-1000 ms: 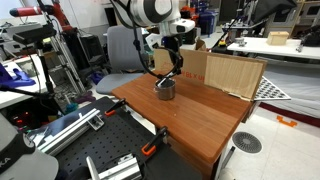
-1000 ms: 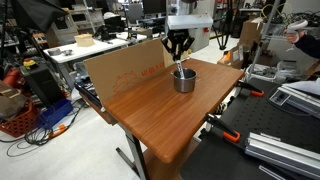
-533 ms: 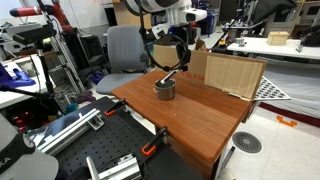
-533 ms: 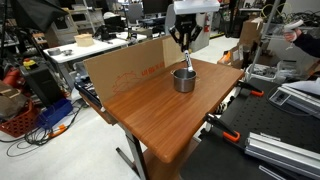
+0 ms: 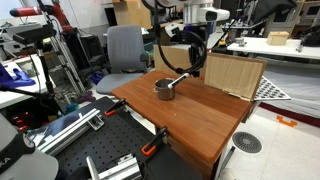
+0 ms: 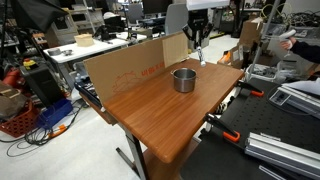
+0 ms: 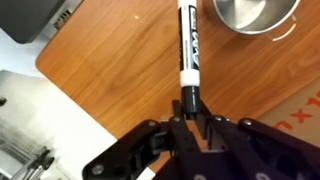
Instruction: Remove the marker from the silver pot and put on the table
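Observation:
The marker goes away from the silver pot and down in my gripper next until it meets the reddish-brown table, since it still hangs above the table.
My gripper [image 7: 190, 108] is shut on the black end of the marker [image 7: 188, 45], which points away from it, black with a whitish band, above the reddish-brown table [image 7: 100, 60]. The silver pot [image 7: 250, 12] lies beyond and to the right of the marker's tip, apart from it. In both exterior views the gripper [image 5: 194, 58] [image 6: 198, 42] hangs above the table [image 5: 200, 120] [image 6: 150, 110], to the right of the pot [image 5: 164, 90] [image 6: 183, 79]. The marker [image 6: 200, 58] hangs below the fingers, clear of the pot.
Cardboard panels [image 5: 232, 75] [image 6: 120, 65] stand along the table's far edge, close to the gripper. White-topped tables, chairs and lab equipment surround the table. Metal rails [image 5: 60, 125] lie beside it.
The gripper has risen out of the pot with the marker in it and moved sideways to the right, along the cardboard toward the table's end. The pot has stayed in place.

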`<state>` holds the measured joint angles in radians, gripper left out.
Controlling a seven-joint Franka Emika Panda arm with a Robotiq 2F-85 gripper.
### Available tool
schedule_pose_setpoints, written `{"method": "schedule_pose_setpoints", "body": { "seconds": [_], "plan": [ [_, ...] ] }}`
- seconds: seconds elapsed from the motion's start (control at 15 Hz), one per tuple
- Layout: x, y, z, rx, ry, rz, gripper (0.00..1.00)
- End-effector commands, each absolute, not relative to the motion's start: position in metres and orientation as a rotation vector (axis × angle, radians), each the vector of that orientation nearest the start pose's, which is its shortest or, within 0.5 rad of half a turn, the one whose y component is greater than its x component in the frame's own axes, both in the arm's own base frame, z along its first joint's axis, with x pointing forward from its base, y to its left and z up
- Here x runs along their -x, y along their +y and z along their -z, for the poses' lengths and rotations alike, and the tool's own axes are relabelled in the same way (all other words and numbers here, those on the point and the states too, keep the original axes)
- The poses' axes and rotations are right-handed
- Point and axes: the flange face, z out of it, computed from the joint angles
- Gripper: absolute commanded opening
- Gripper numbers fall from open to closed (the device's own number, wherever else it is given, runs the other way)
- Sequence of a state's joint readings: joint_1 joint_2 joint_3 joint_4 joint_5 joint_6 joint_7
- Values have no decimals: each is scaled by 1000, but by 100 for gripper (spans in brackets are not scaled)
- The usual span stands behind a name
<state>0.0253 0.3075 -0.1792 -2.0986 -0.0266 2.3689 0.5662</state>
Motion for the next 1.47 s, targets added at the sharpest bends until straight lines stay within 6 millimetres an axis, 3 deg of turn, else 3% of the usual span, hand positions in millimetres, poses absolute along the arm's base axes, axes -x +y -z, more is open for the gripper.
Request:
{"method": "schedule_pose_setpoints", "body": {
  "seconds": [0.0, 0.8, 1.27, 1.33, 1.4],
  "plan": [
    [-577, -102, -253, 3001, 1094, -158, 5],
    [-590, -152, -167, 2911, 1191, -416, 5],
    [-598, -167, -138, 2884, 1224, -493, 5],
    [-600, -166, -137, 2895, 1220, -502, 44],
    [-601, -166, -138, 2896, 1220, -499, 44]
  ]
}}
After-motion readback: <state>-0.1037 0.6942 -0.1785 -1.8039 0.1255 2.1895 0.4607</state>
